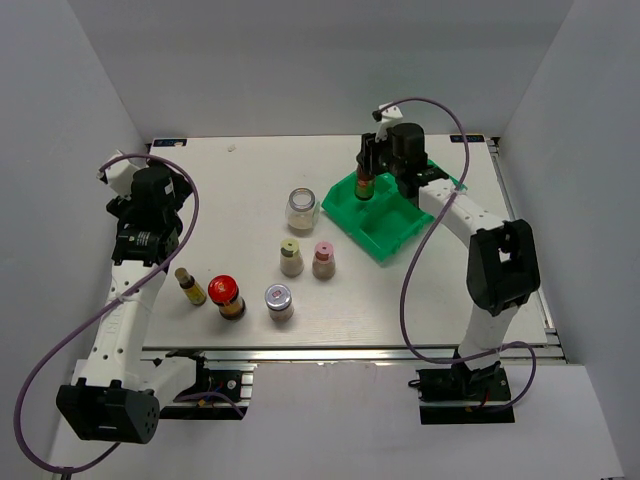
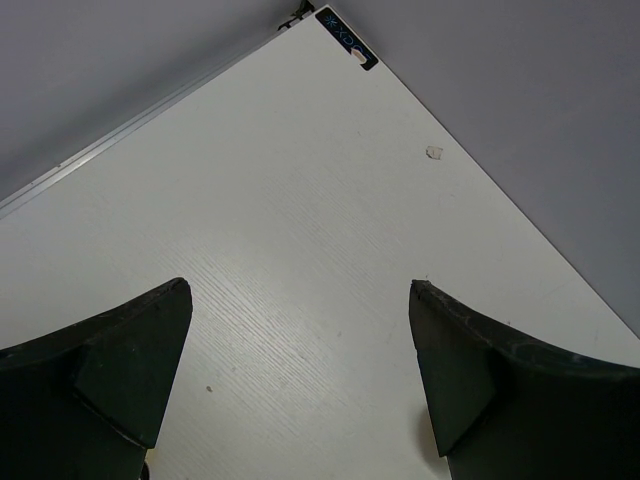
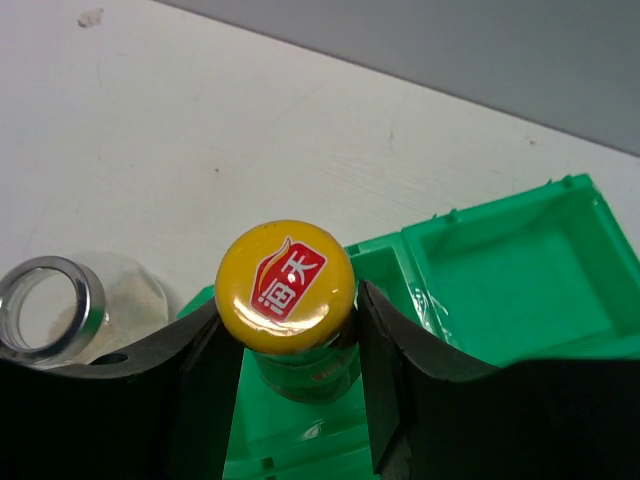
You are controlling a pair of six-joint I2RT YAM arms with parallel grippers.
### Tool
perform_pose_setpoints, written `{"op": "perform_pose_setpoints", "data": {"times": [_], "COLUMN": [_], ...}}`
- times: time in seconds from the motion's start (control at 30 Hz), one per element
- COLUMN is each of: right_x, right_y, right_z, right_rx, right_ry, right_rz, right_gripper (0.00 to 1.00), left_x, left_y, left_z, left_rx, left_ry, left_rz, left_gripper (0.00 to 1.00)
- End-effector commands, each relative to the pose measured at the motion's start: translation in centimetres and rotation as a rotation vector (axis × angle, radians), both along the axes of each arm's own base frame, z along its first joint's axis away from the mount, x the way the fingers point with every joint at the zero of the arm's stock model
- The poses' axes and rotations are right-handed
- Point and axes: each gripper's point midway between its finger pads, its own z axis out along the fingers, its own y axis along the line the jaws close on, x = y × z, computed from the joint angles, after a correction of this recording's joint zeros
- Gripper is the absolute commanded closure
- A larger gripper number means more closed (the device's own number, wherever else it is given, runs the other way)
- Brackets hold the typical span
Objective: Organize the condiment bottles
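Note:
The dark bottle is hanging upright over the tray section nearest the clear jar [image 1: 302,207], so my right gripper will next move down, easing toward the tray's divider, and open.
My right gripper [image 1: 368,172] is shut on a dark bottle with a yellow cap [image 3: 286,285] and holds it upright at the left compartment of the green tray [image 1: 385,225]. On the table stand a clear glass jar [image 1: 302,207], a yellow-green-capped shaker [image 1: 291,257], a pink-capped shaker [image 1: 323,259], a silver-lidded jar [image 1: 278,301], a red-lidded dark jar [image 1: 227,296] and a second yellow-capped dark bottle [image 1: 189,286]. My left gripper [image 2: 300,330] is open and empty above bare table at the far left.
The tray [image 3: 510,270] has its other compartments empty in the right wrist view. The clear jar [image 3: 60,305] stands just left of the tray. White walls enclose the table on three sides.

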Motion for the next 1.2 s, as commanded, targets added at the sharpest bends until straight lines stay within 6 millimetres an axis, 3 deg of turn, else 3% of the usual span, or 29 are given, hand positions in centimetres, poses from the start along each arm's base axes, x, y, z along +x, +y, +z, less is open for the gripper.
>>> {"op": "perform_pose_setpoints", "data": {"times": [0.0, 0.17, 0.33, 0.53, 0.7, 0.83, 0.87, 0.93, 0.97, 1.07, 1.17], "right_x": [1.5, 3.1, 4.0, 4.5, 5.0, 4.2, 4.0, 3.3, 3.1, 2.7, 2.0], "right_y": [0.1, -0.2, -1.4, -1.8, -2.9, -3.1, -3.2, -2.9, -2.8, -2.7, -2.9], "right_z": [6.9, 5.2, 1.3, -0.5, -1.4, -1.1, -0.3, -0.1, 0.5, 1.5, 2.7], "right_rx": [0.098, 0.095, 0.072, 0.096, 0.074, 0.078, 0.088, 0.1, 0.106, 0.099, 0.095], "right_ry": [-0.218, -0.222, -0.182, -0.196, -0.19, -0.188, -0.197, -0.195, -0.204, -0.197, -0.197], "right_rz": [-0.013, -0.045, -0.125, -0.174, -0.231, -0.231, -0.229, -0.209, -0.195, -0.181, -0.174], "right_gripper": [1.0, 1.0, 1.0, 1.0, 0.97, 0.6, 0.45, 0.36, 0.26, 0.11, 0.11], "left_x": [-0.4, -0.6, -0.5, -0.3, -1.8, -4.1, -4.5, -5.7, -6.1, -7.5, -8.7], "left_y": [0.3, 0.6, 0.1, -2.3, -2.1, -1.9, -2.1, -2.4, -2.4, -2.3, -2.4], "left_z": [0.9, 0.4, -0.3, -1.8, -1.8, -2.8, -3.2, -4.4, -5.0, -6.3, -7.4], "left_rx": [-0.001, -0.005, -0.039, -0.128, -0.096, -0.083, -0.09, -0.104, -0.109, -0.099, -0.097], "left_ry": [-0.02, 0.002, 0.01, 0.063, 0.128, 0.242, 0.263, 0.322, 0.347, 0.43, 0.499], "left_rz": [0.019, 0.045, 0.038, -0.069, -0.081, -0.086, -0.095, -0.103, -0.105, -0.108, -0.119], "left_gripper": [0.02, 0.02, 0.02, 0.02, 0.02, 0.02, 0.02, 0.02, 0.02, 0.02, 0.02]}}
